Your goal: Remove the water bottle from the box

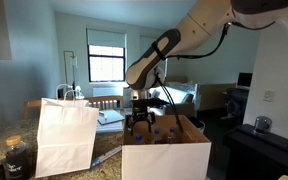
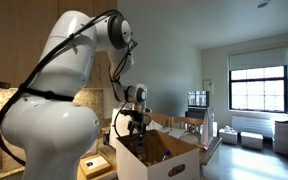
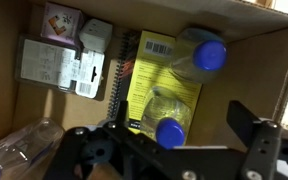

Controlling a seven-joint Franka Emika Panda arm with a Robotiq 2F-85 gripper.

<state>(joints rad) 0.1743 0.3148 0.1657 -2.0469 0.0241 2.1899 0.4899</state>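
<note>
My gripper lowers into the box (image 1: 166, 158) next and closes around the nearest bottle, since its blue cap lines up below my open fingertips.
The cardboard box (image 1: 166, 158) has a white outer face and brown flaps; it also shows in an exterior view (image 2: 154, 160) and its brown floor fills the wrist view (image 3: 246, 75). Inside it lie clear water bottles with blue caps: one (image 3: 168, 118) right under my gripper, one (image 3: 202, 52) further up, a third (image 3: 14, 150) at the lower left. Blue caps (image 1: 156, 131) show above the rim. My gripper (image 3: 179, 135) hangs open over the box, its fingers on either side of the nearest bottle's cap without touching it. It also shows in both exterior views (image 1: 139, 120) (image 2: 134, 122).
A yellow spiral notebook (image 3: 154, 70) lies under the bottles, with paper packets (image 3: 64, 65) and a small card box (image 3: 62, 20) beside it. A white paper bag (image 1: 66, 135) stands next to the box, a dark jar (image 1: 17, 158) beside that. Box walls surround the gripper.
</note>
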